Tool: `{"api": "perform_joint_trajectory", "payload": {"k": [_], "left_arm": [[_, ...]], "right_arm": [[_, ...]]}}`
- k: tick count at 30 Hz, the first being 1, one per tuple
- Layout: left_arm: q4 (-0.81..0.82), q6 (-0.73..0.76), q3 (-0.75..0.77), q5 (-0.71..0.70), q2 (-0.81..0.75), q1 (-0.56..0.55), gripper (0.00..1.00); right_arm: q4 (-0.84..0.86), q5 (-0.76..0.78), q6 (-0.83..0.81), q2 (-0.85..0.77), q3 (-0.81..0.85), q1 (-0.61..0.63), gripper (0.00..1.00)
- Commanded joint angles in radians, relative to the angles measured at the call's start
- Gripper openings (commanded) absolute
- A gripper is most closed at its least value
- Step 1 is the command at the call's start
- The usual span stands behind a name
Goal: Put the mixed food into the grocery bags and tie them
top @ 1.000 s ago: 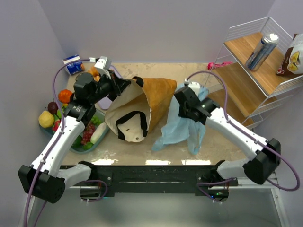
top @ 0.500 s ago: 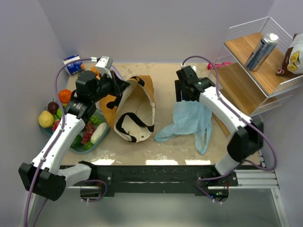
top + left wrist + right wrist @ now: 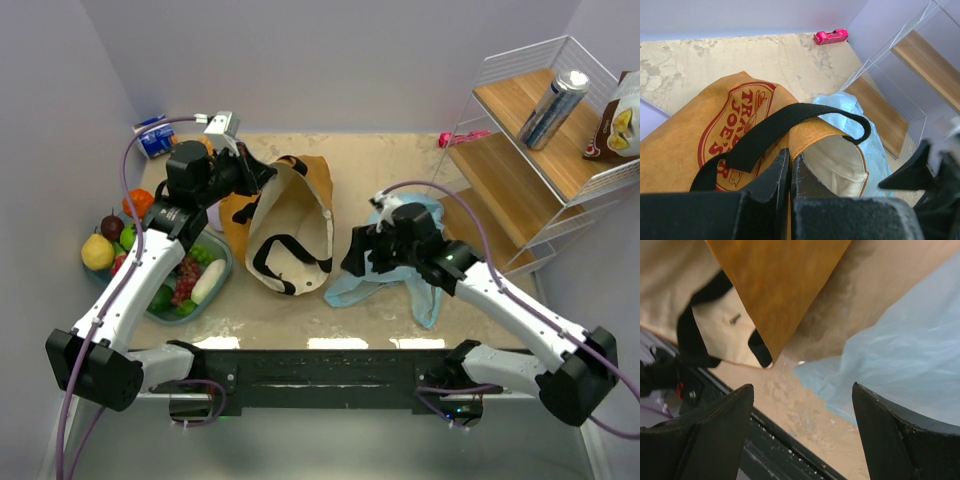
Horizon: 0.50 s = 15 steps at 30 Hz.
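The tote's side by the blue bag is unheld. My right gripper needs to go to the left in the top view next, onto the tote's rim corner [image 3: 327,269] [image 3: 769,358] there.
The mustard tote [image 3: 300,190] stands mid-table with its mouth open. My left gripper [image 3: 256,176] is shut on its rim, just under a black handle; the left wrist view shows the jaws pinching the tan edge [image 3: 790,159]. The light-blue plastic bag [image 3: 428,296] lies flat to the tote's right. Over its left edge hovers my right gripper [image 3: 356,258], open and holding nothing; its wrist view shows the tote [image 3: 780,285], the blue bag [image 3: 900,360] and the gripper [image 3: 802,388] above bare table. An orange [image 3: 138,202], a pear [image 3: 97,252] and a plum [image 3: 110,225] sit at the left.
A teal tub [image 3: 222,272] of grapes and vegetables sits under the left arm. The wire shelf [image 3: 520,190] on the right carries a silver can [image 3: 553,108] and a snack packet [image 3: 620,120]. A blue carton [image 3: 155,136] and a pink item [image 3: 465,138] lie at the back.
My right gripper has opened and let the blue bag drop flat, then swung from the far side to the bag's left edge. The tote has shifted slightly; the left grip holds.
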Motion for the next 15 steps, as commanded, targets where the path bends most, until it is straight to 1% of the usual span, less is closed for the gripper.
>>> {"api": "perform_joint_trajectory", "payload": {"k": [1,2,8,12,15], "left_arm": [[0.112,-0.043,0.070,0.017,0.001,0.002,0.00],[0.112,-0.046,0.071,0.017,0.001,0.002,0.00],[0.115,-0.057,0.069,0.020,-0.007,0.002,0.00],[0.114,-0.071,0.072,0.030,-0.007,0.002,0.00],[0.095,-0.072,0.081,0.040,-0.011,0.002,0.00]], "right_arm": [[0.200,-0.054,0.088,0.050,-0.055,0.105,0.83],[0.258,-0.051,0.098,0.058,-0.064,0.113,0.83],[0.426,-0.011,0.141,0.144,-0.111,0.144,0.81],[0.459,0.023,0.115,0.234,-0.095,0.147,0.77],[0.450,0.039,0.090,0.297,-0.044,0.147,0.55]]}}
